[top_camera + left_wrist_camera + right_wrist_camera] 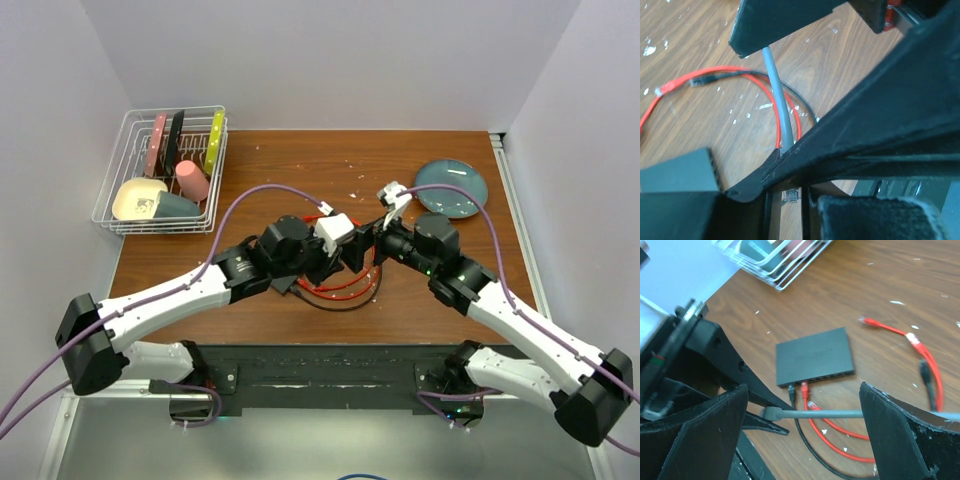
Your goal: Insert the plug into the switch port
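Next, my left gripper shifts toward the black switch box (815,356), which lies to the left in the top view, and lets go of the grey cable end.
The black switch box (815,356) lies flat on the wooden table, with ports along its near edge. A black plug (791,388) and a red plug (804,386) sit in two of them. My left gripper (786,172) is shut on the end of a grey cable (780,100), and its clear plug (791,194) pokes out between the fingers. In the right wrist view the left gripper's fingers (752,390) hold that cable end (771,413) in the air, short of the box. My right gripper (802,435) is open, with the grey cable (825,413) running across between its fingers.
Red cables (350,290) loop on the table under both grippers (355,255). A loose red cable end (890,330) lies to the right of the box. A wire dish rack (165,170) stands at the back left and a round blue-grey plate (452,187) at the back right.
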You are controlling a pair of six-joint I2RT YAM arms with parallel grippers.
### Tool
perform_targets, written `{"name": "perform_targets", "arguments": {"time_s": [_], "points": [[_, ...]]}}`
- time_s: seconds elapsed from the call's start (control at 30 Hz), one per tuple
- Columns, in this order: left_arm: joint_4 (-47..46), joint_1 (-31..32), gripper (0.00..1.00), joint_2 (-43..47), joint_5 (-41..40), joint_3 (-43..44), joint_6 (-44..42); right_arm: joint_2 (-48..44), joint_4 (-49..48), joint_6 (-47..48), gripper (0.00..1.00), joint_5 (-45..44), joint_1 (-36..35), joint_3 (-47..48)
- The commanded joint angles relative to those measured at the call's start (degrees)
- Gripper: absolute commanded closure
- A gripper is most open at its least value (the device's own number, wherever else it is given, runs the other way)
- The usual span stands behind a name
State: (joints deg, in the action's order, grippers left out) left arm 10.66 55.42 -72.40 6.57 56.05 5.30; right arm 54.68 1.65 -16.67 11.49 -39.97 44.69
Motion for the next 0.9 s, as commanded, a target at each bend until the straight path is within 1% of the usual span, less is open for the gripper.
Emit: {"name": "perform_targets", "arguments": {"time_s": [0.0,0.13,0.23,0.4,0.53,0.57,0.6,0.67,0.73,0.77,0.83,0.87], "points": [[-6.96,0.57,0.98,3.84,1.78,-0.15,-0.56,3.33,-1.83,2.07,0.05,11.10,-0.82,0.14],[-7.23,0.57,0.90,6.65,-1.38,-1.55,-0.20,2.72,-1.83,2.51,0.20,12.59,-0.73,-1.35],[-8.10,0.57,0.87,8.93,-4.10,-3.05,-0.12,1.58,-1.83,2.52,0.20,13.82,-0.82,-2.58],[-8.63,0.48,0.78,12.10,-10.68,-4.72,0.15,0.79,-0.42,2.25,0.20,16.37,-0.81,-4.17],[-7.23,0.39,0.74,13.86,-12.90,-5.34,-0.73,0.61,0.02,2.34,0.20,18.30,-0.82,-4.43],[-6.79,0.39,0.71,13.95,-13.16,-5.34,-0.82,0.61,-0.15,2.25,0.20,19.18,-0.82,-4.52],[-6.61,0.39,0.70,14.04,-13.16,-5.43,-0.90,0.52,-0.85,2.08,0.20,19.80,-0.82,-4.69],[-6.26,0.39,0.71,14.22,-13.07,-5.43,-1.26,0.70,-1.12,2.16,0.20,20.85,-0.82,-4.61],[-6.26,0.39,0.74,14.30,-11.85,-5.43,-1.69,1.40,-1.30,2.25,0.21,21.30,-0.82,-4.35],[-6.35,0.31,0.80,14.22,-11.23,-5.43,-1.78,1.57,-1.39,2.16,0.21,21.30,-0.82,-4.34],[-6.44,0.30,0.87,14.22,-9.56,-5.34,-1.96,1.92,-1.39,1.99,0.22,20.51,-0.82,-4.17],[-6.44,0.30,0.93,14.30,-9.47,-5.34,-1.96,1.84,-1.39,1.90,0.22,19.81,-0.82,-4.08]]}}
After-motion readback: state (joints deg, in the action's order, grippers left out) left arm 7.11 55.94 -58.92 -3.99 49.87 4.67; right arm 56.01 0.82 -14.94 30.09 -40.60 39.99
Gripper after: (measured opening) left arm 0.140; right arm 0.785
